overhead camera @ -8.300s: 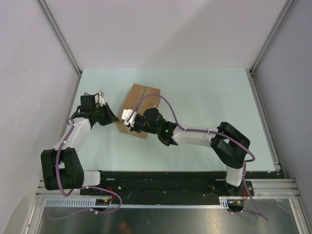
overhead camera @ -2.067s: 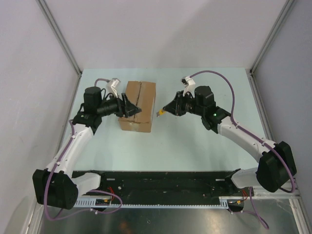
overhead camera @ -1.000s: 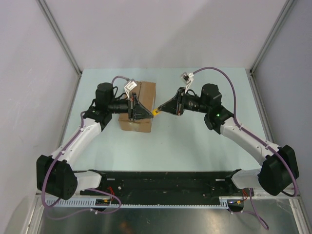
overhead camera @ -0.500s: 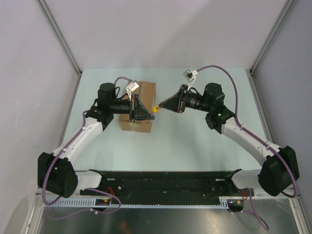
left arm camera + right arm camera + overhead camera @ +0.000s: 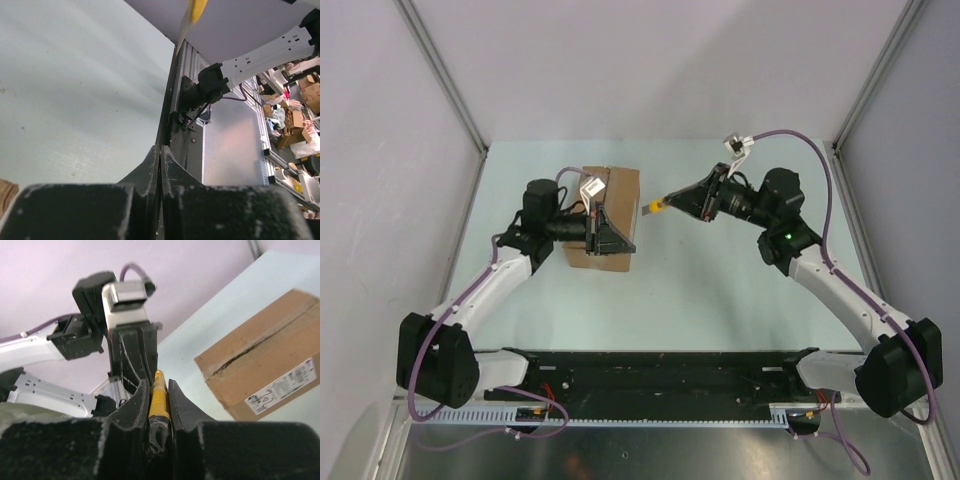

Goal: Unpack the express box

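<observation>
I will move my right gripper away from the box. Then I will tilt it down and lower the knife onto the table beside the box, which is empty.
The express box [image 5: 615, 190] is a brown carton with its top flaps down, standing left of the table's middle. In the right wrist view the express box [image 5: 260, 360] shows a dark gap along its centre seam and a white label [image 5: 287, 382] on its side. My left gripper [image 5: 628, 245] is shut and empty, reaching over the box's near right corner; it is also shut in its own view [image 5: 160, 148]. My right gripper [image 5: 672, 202] is shut on a yellow utility knife [image 5: 657, 206], held in the air right of the box. The knife [image 5: 159, 395] sits between the fingers.
The pale green table [image 5: 740, 280] is bounded by metal frame posts and grey walls. The black base rail [image 5: 650, 370] runs along the near edge. The left arm's wrist camera [image 5: 125, 297] faces the table and the right arm's base. The knife tip [image 5: 194, 10] shows at the top of the left wrist view.
My right gripper has pulled back to the right and away from the box with the knife in it. My left gripper has reached a little further right over the box's near corner.
</observation>
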{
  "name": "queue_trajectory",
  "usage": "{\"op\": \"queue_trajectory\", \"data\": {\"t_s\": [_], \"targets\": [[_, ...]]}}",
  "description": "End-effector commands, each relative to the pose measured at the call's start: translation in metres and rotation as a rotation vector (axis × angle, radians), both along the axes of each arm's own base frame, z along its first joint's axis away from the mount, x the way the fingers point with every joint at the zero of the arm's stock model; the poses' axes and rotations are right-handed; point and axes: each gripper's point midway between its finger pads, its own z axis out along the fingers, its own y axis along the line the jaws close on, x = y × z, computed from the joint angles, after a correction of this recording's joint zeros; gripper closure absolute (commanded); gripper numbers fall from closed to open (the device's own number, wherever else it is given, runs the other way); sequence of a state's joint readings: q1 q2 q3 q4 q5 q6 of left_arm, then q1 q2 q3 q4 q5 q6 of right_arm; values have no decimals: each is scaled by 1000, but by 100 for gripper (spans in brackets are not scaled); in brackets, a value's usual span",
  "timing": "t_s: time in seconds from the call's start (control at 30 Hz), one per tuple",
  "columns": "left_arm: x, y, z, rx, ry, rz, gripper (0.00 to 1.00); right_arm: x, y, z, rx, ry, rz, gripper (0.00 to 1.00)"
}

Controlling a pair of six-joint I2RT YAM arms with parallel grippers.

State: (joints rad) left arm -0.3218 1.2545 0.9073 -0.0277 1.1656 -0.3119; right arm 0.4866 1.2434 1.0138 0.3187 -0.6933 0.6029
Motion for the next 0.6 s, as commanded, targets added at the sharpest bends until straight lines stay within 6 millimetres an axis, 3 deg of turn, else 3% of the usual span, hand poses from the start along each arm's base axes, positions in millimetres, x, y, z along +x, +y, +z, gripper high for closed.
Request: {"op": "queue_trajectory", "data": {"t_s": [0.0, 0.07, 0.13, 0.17, 0.23, 0.27, 0.3, 0.33, 0.37, 0.4, 0.43, 0.57], "targets": [[-5, 3, 2, -2, -24, -6, 95, 1, -13, 43, 80, -115, -59, 100], [-4, 3, 2, 1, -27, 4, 95, 1, -14, 45, 83, -121, -61, 100], [3, 6, 1, 11, -35, 44, 79, 3, -15, 43, 75, -112, -74, 100], [8, 8, 0, 21, -35, 79, 76, 5, -17, 38, 61, -90, -85, 100], [31, 21, -2, 54, -43, 223, 56, 17, -25, 32, 44, -69, -164, 100], [42, 29, -5, 72, -39, 303, 45, 24, -29, 18, 8, -11, -214, 100], [55, 40, -8, 85, -6, 402, 26, 43, -43, 10, -13, 25, -346, 100], [88, 75, -11, 136, -13, 655, 22, 52, -54, 1, -39, 55, -428, 100], [101, 97, -17, 171, 17, 796, 16, 57, -66, -19, -94, 126, -500, 100], [108, 122, -29, 223, 92, 939, 7, 69, -82, -27, -117, 148, -613, 100], [117, 155, -29, 246, 98, 1083, 5, 70, -92, -39, -155, 188, -663, 100], [119, 196, -40, 285, 200, 1227, 0, 71, -116, -81, -275, 315, -787, 99]]}}
